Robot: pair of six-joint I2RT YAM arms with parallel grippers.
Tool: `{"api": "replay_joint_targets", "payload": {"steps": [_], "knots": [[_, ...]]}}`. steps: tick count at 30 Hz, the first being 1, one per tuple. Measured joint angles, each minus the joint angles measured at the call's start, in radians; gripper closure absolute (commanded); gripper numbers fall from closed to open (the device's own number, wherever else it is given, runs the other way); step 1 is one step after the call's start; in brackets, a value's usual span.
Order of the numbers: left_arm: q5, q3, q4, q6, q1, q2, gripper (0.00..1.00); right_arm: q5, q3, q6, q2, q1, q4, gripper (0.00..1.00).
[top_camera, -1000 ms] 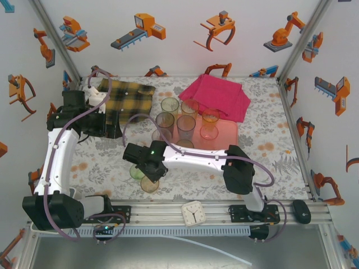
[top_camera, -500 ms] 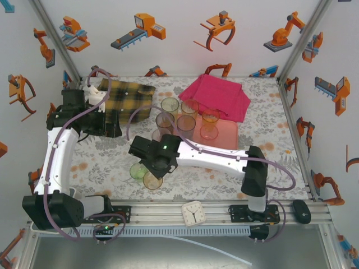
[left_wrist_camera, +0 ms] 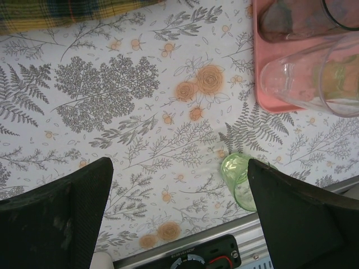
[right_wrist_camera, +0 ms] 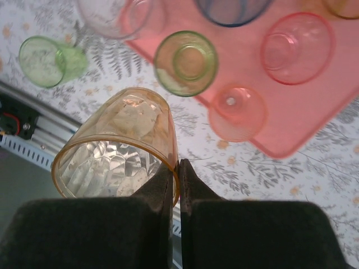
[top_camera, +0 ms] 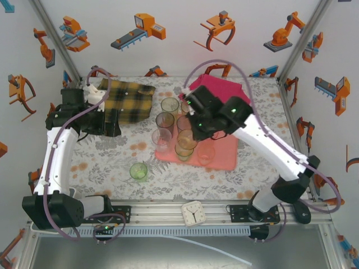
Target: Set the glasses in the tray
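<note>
I need to move my right gripper away from the clear glass, lower it over the tray's opposite side edge and let go of the amber glass's rim, because the tray is bare there.
My right gripper [right_wrist_camera: 178,168] is shut on the rim of an amber glass [right_wrist_camera: 120,145] and holds it in the air; in the top view this gripper [top_camera: 193,129] hangs over the salmon-pink tray [top_camera: 224,152]. Below it on the tray [right_wrist_camera: 314,106] stand an olive glass [right_wrist_camera: 185,61] and two pink glasses [right_wrist_camera: 297,47], along with several others. A green glass [top_camera: 138,171] stands alone on the table in front of the tray. My left gripper [left_wrist_camera: 179,165] is open and empty, high over the table's left side, with the green glass [left_wrist_camera: 238,179] by its right finger.
A yellow-black plaid cloth [top_camera: 128,100] lies at the back left and a magenta cloth [top_camera: 221,95] behind the tray. A small white clock [top_camera: 194,213] sits on the front rail. A clear glass [top_camera: 161,140] stands at the tray's left edge.
The right arm has lifted the amber glass away from the green one at the table's front and carried it back and rightward over the tray. The left arm has stayed still.
</note>
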Motion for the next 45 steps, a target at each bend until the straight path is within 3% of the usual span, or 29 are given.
{"api": "replay_joint_targets", "payload": {"steps": [13, 21, 45], "knots": [[0.001, 0.010, -0.014, 0.010, 0.000, 0.000, 0.03, -0.008, -0.167, -0.027, -0.085, -0.473, -0.062, 0.92], [0.000, 0.010, -0.020, 0.018, 0.000, 0.000, 0.03, -0.015, -0.266, -0.027, -0.039, -0.655, 0.031, 0.92], [-0.008, 0.010, -0.024, 0.018, 0.000, 0.009, 0.03, -0.018, -0.244, -0.058, 0.361, -0.737, 0.307, 0.91]]}}
